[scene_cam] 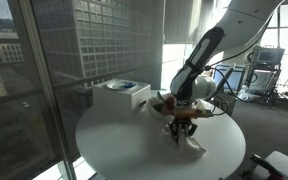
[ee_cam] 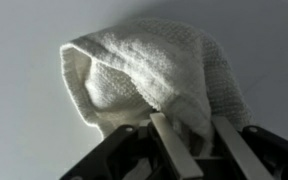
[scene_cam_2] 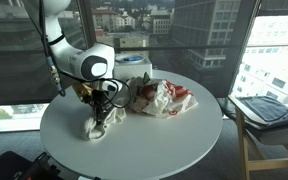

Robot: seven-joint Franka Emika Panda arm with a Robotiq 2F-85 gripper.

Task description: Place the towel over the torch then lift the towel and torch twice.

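Note:
My fingers hold a fold of the towel, so next I will lift it off the table, then lower it there beside the crumpled bag and release.
A white towel (ee_cam: 154,75) fills the wrist view, bunched into a hood shape on the white round table (scene_cam_2: 164,140). My gripper (ee_cam: 199,130) has its two fingers closed on a fold of the towel. In both exterior views the towel (scene_cam_2: 96,126) (scene_cam: 192,141) hangs under the gripper (scene_cam_2: 101,108) (scene_cam: 183,125), its lower part touching the table. The torch is hidden; I cannot tell whether it is inside the towel.
A crumpled red-and-white bag (scene_cam_2: 162,98) lies at the table's middle. A white box with a white-rimmed bowl (scene_cam: 121,92) stands by the window. A chair (scene_cam_2: 269,110) stands beside the table. Cables (scene_cam: 219,105) trail behind the arm.

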